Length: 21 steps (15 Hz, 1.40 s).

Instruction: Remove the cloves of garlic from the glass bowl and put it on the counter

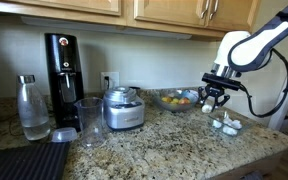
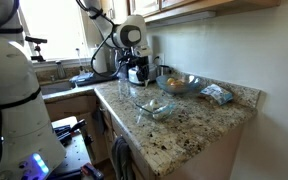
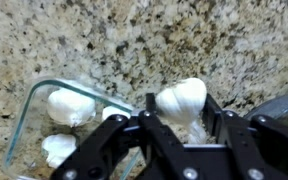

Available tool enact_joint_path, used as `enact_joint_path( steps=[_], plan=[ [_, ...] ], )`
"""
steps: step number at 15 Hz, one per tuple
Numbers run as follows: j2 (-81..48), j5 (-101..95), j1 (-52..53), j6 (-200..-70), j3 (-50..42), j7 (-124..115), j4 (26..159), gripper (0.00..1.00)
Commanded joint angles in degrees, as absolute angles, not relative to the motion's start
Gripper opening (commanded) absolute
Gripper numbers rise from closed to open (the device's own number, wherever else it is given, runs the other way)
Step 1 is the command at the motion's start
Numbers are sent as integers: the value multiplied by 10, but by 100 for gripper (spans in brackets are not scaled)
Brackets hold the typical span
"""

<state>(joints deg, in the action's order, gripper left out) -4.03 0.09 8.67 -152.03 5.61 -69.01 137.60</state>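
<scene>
The robot's gripper should next move toward the food processor and down to release the clove on the bare counter, which is below the robot's fingers and clear of the bowl.
In the wrist view my gripper [image 3: 181,108] is shut on a whitish clove of garlic [image 3: 181,97], which sticks out beyond the black fingers [image 3: 213,115] over the speckled counter [image 3: 104,40]. The small glass bowl [image 3: 24,125] lies just to the left, with more cloves [image 3: 70,105] inside it. In both exterior views the gripper [image 1: 216,96] [image 2: 139,72] hangs a little above the counter beside the small bowl [image 1: 226,124] [image 2: 154,106].
A larger glass bowl [image 1: 176,100] with orange contents stands behind. Further along the counter are a food processor [image 1: 122,108], a drinking glass [image 1: 91,122], a black soda maker [image 1: 62,65], a glass bottle [image 1: 32,105] and a black ribbed mat [image 1: 24,162]. A packet [image 2: 217,94] lies by the wall.
</scene>
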Motion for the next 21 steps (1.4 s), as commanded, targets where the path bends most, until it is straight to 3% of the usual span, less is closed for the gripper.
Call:
enact_joint_path(
  steps=[1, 11, 12, 14, 18, 21],
  plan=[
    [-89, -47, 109, -1541, 68, -703, 1344, 22],
    [-244, -120, 195, -1560, 22, -709, 1250, 25],
    [-236, -119, 198, -1557, 19, -705, 1254, 72],
    [-206, -124, 203, -1541, 14, -696, 1270, 74],
    [-155, -107, 185, -1508, 23, -657, 1296, 99],
    [-112, -104, 170, -1482, 22, -642, 1311, 100]
  ],
)
